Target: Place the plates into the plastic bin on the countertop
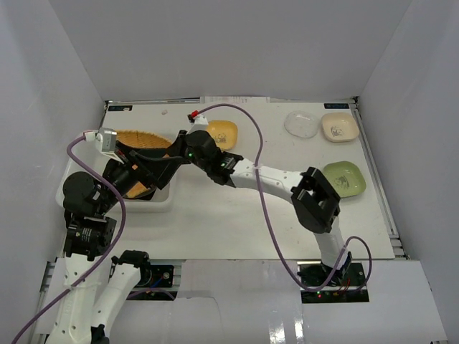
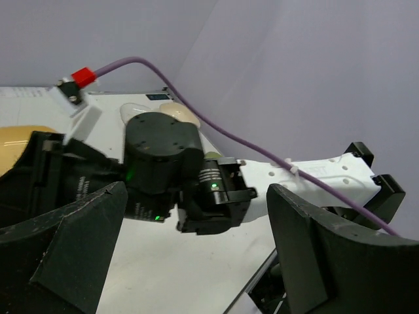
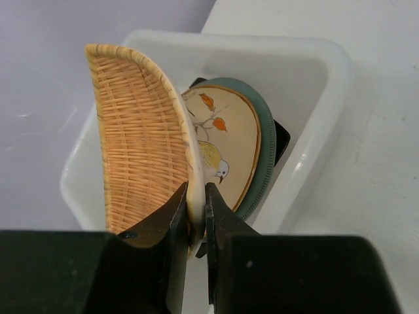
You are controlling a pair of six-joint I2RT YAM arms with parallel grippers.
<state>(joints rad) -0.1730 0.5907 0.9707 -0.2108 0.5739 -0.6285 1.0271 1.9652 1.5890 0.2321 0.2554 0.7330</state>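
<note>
The right gripper moves down toward the bird-painted plate in the plastic bin next. It releases the woven plate's rim there, since the woven plate still hangs above it.
My right gripper (image 3: 196,216) is shut on the rim of the orange woven fan-shaped plate (image 3: 134,137) and holds it on edge over the plastic bin (image 3: 330,78). A teal-rimmed plate painted with a bird (image 3: 232,147) lies tilted in the bin, with a dark plate's corner (image 3: 281,140) showing under it. In the top view the woven plate (image 1: 140,137) sits above the bin (image 1: 161,203) at the left, with the right gripper (image 1: 172,155) on it. My left gripper (image 2: 196,261) is open and empty beside the right wrist, over the bin (image 1: 147,172).
On the countertop (image 1: 237,215) lie a yellow plate (image 1: 224,134), a clear plate (image 1: 301,123), a cream plate (image 1: 339,127) and a green plate (image 1: 344,178). White walls stand close around. The two arms crowd together over the bin; purple cables loop above the table.
</note>
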